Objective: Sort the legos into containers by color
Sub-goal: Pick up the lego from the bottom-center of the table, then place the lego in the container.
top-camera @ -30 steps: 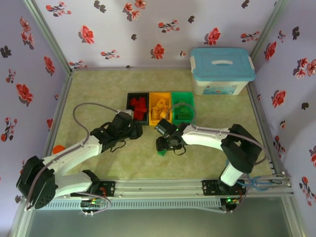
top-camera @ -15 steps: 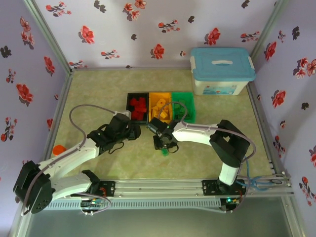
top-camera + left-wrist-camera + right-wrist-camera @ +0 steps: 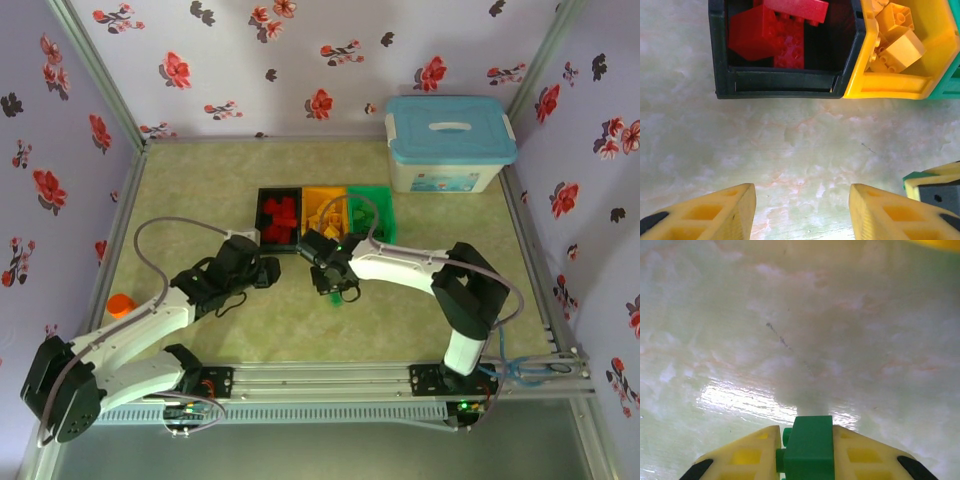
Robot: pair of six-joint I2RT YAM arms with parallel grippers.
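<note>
My right gripper will next carry the green lego outward over the green bin [image 3: 370,210] with green legos and release it.
Three containers stand in a row: a black bin [image 3: 278,215] holding red legos [image 3: 775,32], a yellow-orange bin [image 3: 325,212] with yellow-orange legos [image 3: 897,42], and a green bin [image 3: 370,210]. My right gripper [image 3: 336,288] hovers just in front of the yellow-orange bin, shut on a green lego [image 3: 812,455] pinched between its yellow fingers [image 3: 747,455]. My left gripper [image 3: 802,210] is open over bare table in front of the black bin [image 3: 780,82], nothing between its fingers. In the top view the left gripper [image 3: 262,272] sits left of the right one.
A large white box with a light-blue lid [image 3: 450,140] stands at the back right. An orange cylinder [image 3: 120,303] lies by the left wall. Floral walls enclose the table. The right gripper's tip [image 3: 935,192] shows at the lower right of the left wrist view.
The right gripper has shut on the green lego and moved slightly toward the bins. The left arm has drawn back slightly to the left.
</note>
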